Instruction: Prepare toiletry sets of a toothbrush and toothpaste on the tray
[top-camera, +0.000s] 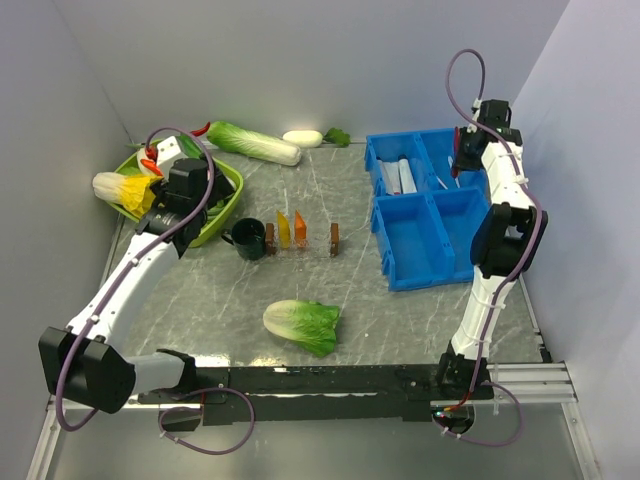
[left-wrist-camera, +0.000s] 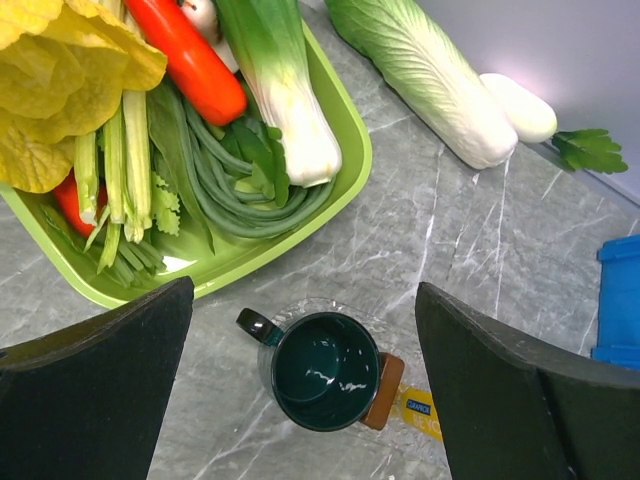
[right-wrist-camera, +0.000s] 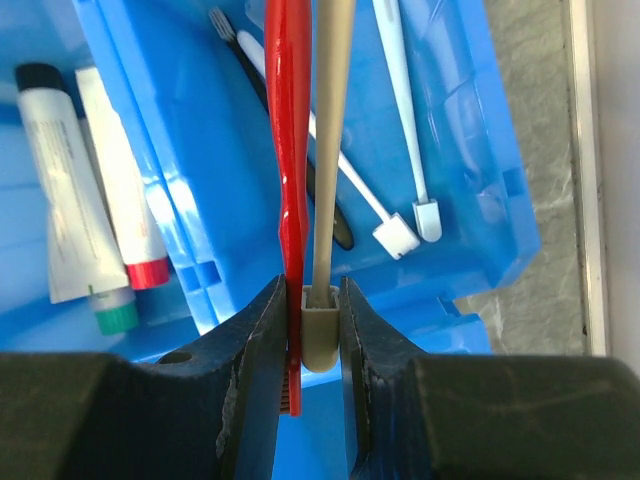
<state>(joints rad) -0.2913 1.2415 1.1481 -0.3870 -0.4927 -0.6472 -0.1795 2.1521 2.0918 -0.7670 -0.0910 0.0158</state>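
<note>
The right gripper will next go down into the blue bin's toothbrush section (top-camera: 445, 167) (right-wrist-camera: 366, 226) and release both toothbrushes there, since it pinches the red and the beige one together and a set takes one.
My right gripper (right-wrist-camera: 312, 310) is shut on two toothbrushes together, a red one (right-wrist-camera: 290, 120) and a beige one (right-wrist-camera: 330, 120), and holds them over the blue bin (right-wrist-camera: 470, 200). In the top view it (top-camera: 458, 150) is above the bin's back right compartment. A yellow toothpaste tube (top-camera: 282, 230) and an orange one (top-camera: 300, 230) stand in the clear tray with brown ends (top-camera: 334, 240) at the table's middle. My left gripper (left-wrist-camera: 305, 295) is open and empty above a dark green mug (left-wrist-camera: 325, 370); the yellow tube (left-wrist-camera: 425, 415) shows beside the mug.
A green basket of vegetables (top-camera: 225, 205) sits at the back left. Cabbages lie at the back (top-camera: 255, 143) and the front (top-camera: 302, 325). The bin holds white toothbrushes (right-wrist-camera: 400, 100) and white tubes (right-wrist-camera: 70, 200).
</note>
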